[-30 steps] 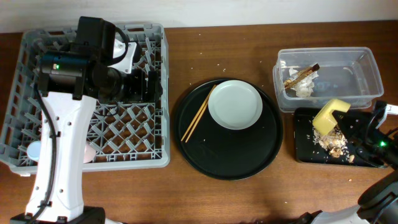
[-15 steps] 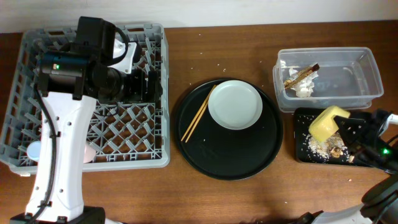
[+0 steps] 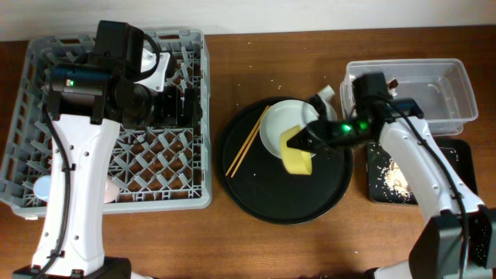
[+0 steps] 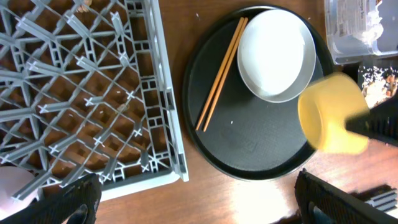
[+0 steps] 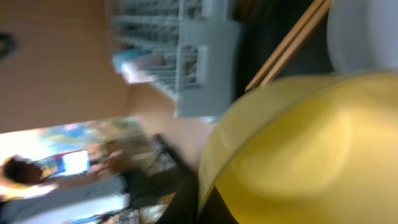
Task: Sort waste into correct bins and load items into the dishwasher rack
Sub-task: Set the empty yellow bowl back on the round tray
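Note:
The right gripper will go back down toward the bare near part of the round tray next, turn the tilted yellow bowl upright and then release it, because the plate (image 3: 285,124) takes the far part of the tray.
My right gripper (image 3: 308,141) is shut on the yellow bowl (image 3: 297,153), holding it tilted over the large round black tray (image 3: 256,198), at the edge of the pale grey plate (image 3: 285,124). The bowl fills the right wrist view (image 5: 298,149) and shows in the left wrist view (image 4: 333,115). The chopsticks (image 3: 248,141) lie on the round tray left of the plate. My left gripper (image 3: 184,105) is open and empty above the dishwasher rack (image 3: 23,116). A light-blue cup (image 3: 43,187) and a pink cup (image 3: 113,190) sit in the rack's front left.
The clear tub (image 3: 449,85) stands at the back right, partly hidden by my right arm. The shallow black tray (image 3: 457,174) in front of it holds food scraps (image 3: 395,178). Small crumbs dot the wooden table.
My right arm has swung left with the yellow bowl, from over the shallow black tray to over the round tray beside the plate. The left arm has not moved.

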You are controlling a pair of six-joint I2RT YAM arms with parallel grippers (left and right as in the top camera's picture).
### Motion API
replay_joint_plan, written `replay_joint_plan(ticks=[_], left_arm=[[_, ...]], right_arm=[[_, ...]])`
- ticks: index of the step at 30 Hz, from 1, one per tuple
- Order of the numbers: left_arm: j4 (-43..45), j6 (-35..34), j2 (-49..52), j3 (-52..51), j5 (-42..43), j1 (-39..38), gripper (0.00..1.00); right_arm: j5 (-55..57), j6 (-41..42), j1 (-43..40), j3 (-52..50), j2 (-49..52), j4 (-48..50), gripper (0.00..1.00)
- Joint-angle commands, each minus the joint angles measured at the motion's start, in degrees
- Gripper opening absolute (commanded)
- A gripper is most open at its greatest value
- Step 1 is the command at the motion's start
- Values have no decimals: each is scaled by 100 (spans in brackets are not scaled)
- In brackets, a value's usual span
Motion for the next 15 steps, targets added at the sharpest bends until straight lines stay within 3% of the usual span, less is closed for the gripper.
replay_joint_plan(ticks=[1,3,6,11,12,13,14,15], left_arm=[[13,94,-66,50,-2,-20,99],[13,94,-66,50,0,-20,99],[13,94,-66,50,-2,-20,99],[13,94,-66,50,0,-20,99],[13,94,-66,50,0,-20,99],[13,94,-66,50,0,-20,99],[13,94,-66,50,-2,-20,99],[13,94,-66,50,-2,-20,99]], right_arm=[[2911,205,1169,612,-142,-201,4],[4572,127,2249,531,-37,-579,4],[5180,138,3322,162,267,-472,4],[5501,459,3453,-378,704,-114,4],[5534,501,3386,-404,708,-127,9],[5705,535,3318,-404,706,-201,36],[5807,748,3222,-402,695,-404,52],[5812,758,3104,-400,610,-638,56]])
